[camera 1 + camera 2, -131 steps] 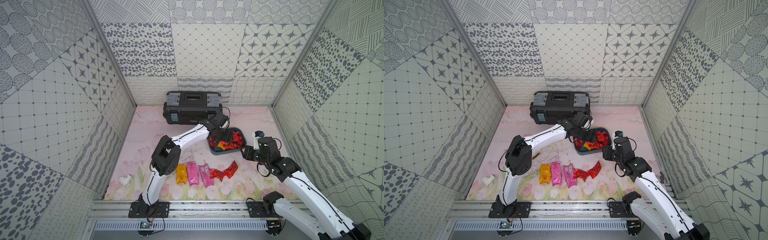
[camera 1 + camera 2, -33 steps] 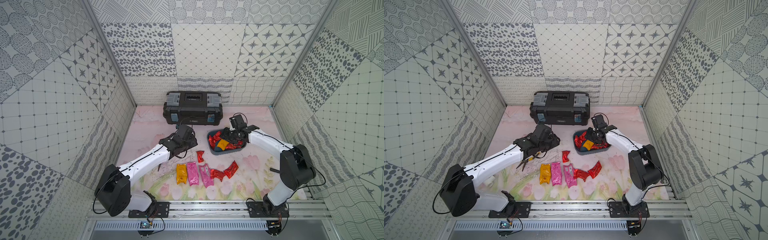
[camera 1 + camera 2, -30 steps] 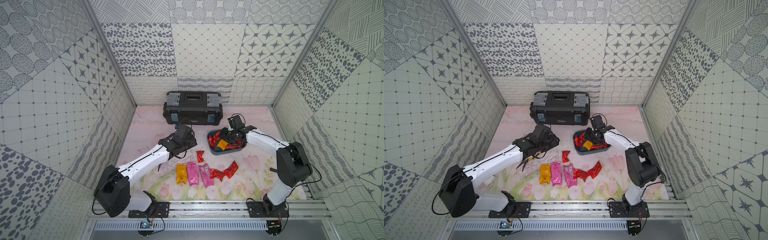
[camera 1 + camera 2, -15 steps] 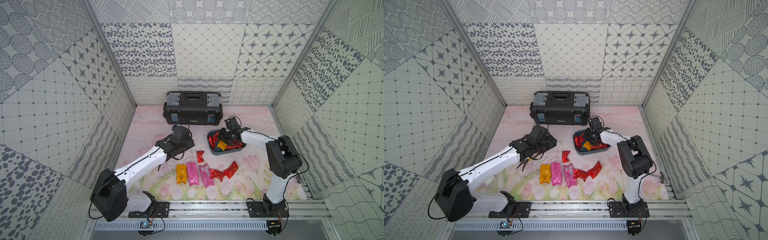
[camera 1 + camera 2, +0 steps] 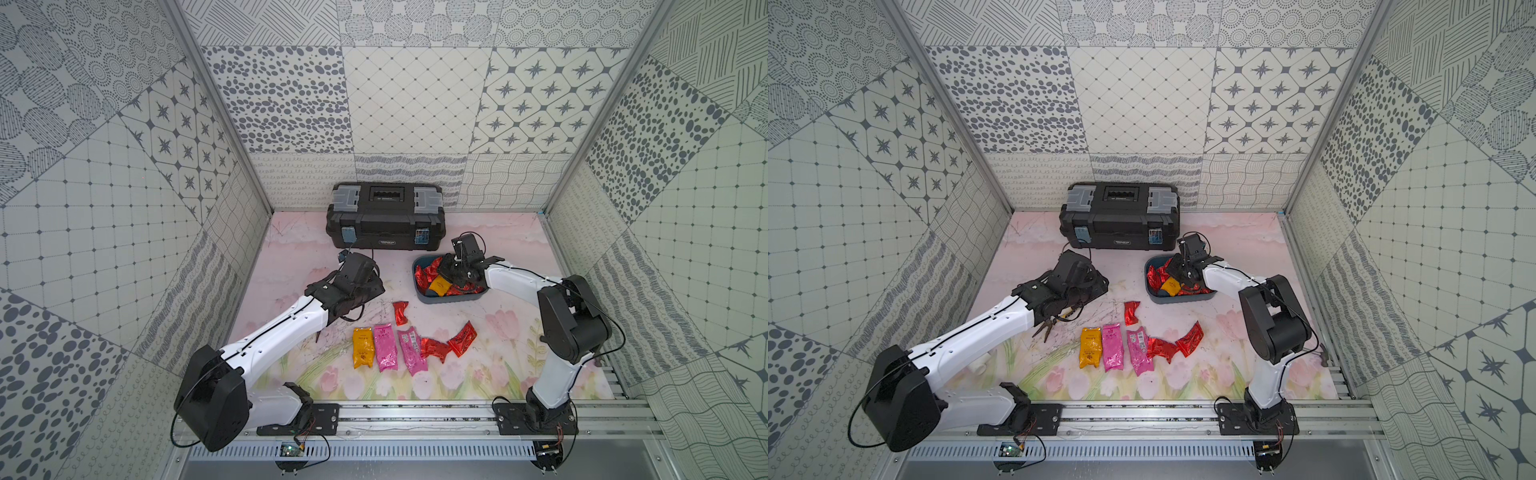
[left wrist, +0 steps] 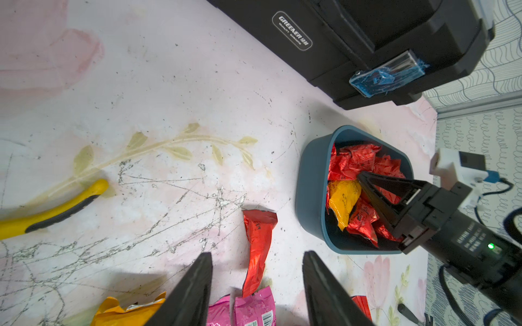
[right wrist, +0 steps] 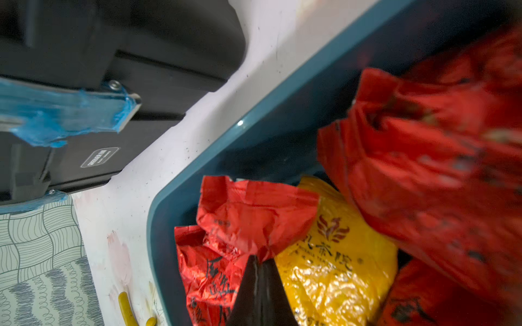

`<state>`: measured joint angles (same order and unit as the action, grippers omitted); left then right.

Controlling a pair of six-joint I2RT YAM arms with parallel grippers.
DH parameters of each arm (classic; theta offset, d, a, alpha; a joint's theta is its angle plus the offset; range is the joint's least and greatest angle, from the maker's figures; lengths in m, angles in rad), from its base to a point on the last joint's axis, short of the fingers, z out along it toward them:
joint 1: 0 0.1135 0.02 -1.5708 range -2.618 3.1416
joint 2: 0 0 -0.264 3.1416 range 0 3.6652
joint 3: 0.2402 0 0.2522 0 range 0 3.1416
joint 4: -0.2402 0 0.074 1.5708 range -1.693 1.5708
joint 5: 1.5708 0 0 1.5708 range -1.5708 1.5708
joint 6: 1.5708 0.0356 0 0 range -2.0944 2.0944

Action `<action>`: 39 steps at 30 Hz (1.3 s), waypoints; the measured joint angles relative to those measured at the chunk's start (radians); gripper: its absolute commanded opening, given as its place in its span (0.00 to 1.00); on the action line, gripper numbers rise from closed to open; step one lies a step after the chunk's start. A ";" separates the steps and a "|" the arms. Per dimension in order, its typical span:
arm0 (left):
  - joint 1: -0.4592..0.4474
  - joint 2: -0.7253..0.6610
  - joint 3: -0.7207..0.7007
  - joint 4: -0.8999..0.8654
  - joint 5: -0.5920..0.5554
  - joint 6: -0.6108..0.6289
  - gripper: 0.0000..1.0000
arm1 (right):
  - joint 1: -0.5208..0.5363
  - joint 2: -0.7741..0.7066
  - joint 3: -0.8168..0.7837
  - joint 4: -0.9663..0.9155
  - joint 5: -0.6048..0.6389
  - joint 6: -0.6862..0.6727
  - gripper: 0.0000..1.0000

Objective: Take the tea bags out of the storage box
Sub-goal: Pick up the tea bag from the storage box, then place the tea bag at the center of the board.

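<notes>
My right gripper rises from the storage box [image 5: 453, 300] next, comes back and lowers to release its tea bag on the table beside the loose red one, where space is open.
The teal storage box [image 5: 453, 300] sits right of centre in both top views and holds several red tea bags [image 5: 428, 272] and an orange one [image 5: 438, 285]. My right gripper [image 5: 441, 276] reaches down into the box. In the right wrist view it [image 7: 258, 258] is shut on the crinkled corner of a red tea bag [image 7: 254, 214] beside the orange packet [image 7: 339, 259]. My left gripper [image 6: 257, 254] hangs open over the table, with a loose red tea bag [image 6: 258, 240] lying below, in view between its fingers. An orange [image 5: 363, 347], two pink [image 5: 385, 347] and further red [image 5: 462, 338] tea bags lie on the table.
The black toolbox [image 5: 386, 216] stands shut at the back wall, just behind the storage box [image 5: 1183, 298]. Yellow-handled pliers [image 5: 1054, 324] lie under my left forearm. Patterned walls close in the table on three sides.
My right gripper has closed on a red tea bag inside the box. The left arm has drawn back slightly to the left, its gripper still open.
</notes>
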<state>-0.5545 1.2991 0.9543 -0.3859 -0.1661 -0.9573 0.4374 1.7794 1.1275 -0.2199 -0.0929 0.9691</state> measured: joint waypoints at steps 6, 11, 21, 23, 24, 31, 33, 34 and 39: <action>0.003 -0.016 -0.023 0.000 -0.003 -0.008 0.56 | 0.000 -0.152 -0.049 -0.023 0.015 -0.024 0.00; 0.009 -0.028 -0.044 0.000 -0.005 -0.016 0.55 | 0.005 -0.259 -0.054 -0.071 0.024 -0.092 0.00; 0.018 -0.062 -0.087 0.000 -0.005 -0.033 0.56 | 0.182 -0.307 0.034 -0.351 -0.011 -0.365 0.00; 0.020 -0.070 -0.097 0.000 -0.005 -0.037 0.56 | 0.228 -0.301 0.060 -0.408 -0.020 -0.404 0.00; 0.020 -0.073 -0.101 0.000 -0.005 -0.038 0.56 | 0.249 -0.295 0.075 -0.433 -0.026 -0.423 0.00; 0.021 -0.091 -0.118 0.000 -0.005 -0.045 0.56 | 0.333 -0.146 0.172 -0.544 -0.049 -0.496 0.00; 0.021 -0.098 -0.122 0.000 -0.005 -0.046 0.56 | 0.339 -0.089 0.192 -0.567 -0.047 -0.507 0.00; 0.021 -0.103 -0.125 0.000 -0.005 -0.046 0.56 | 0.341 -0.066 0.201 -0.577 -0.043 -0.510 0.00; 0.021 -0.127 -0.140 0.000 -0.005 -0.053 0.55 | 0.341 0.025 0.239 -0.614 -0.013 -0.513 0.00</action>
<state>-0.5331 1.1725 0.8143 -0.3859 -0.1715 -1.0107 0.7788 1.8046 1.3663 -0.8337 -0.1062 0.4557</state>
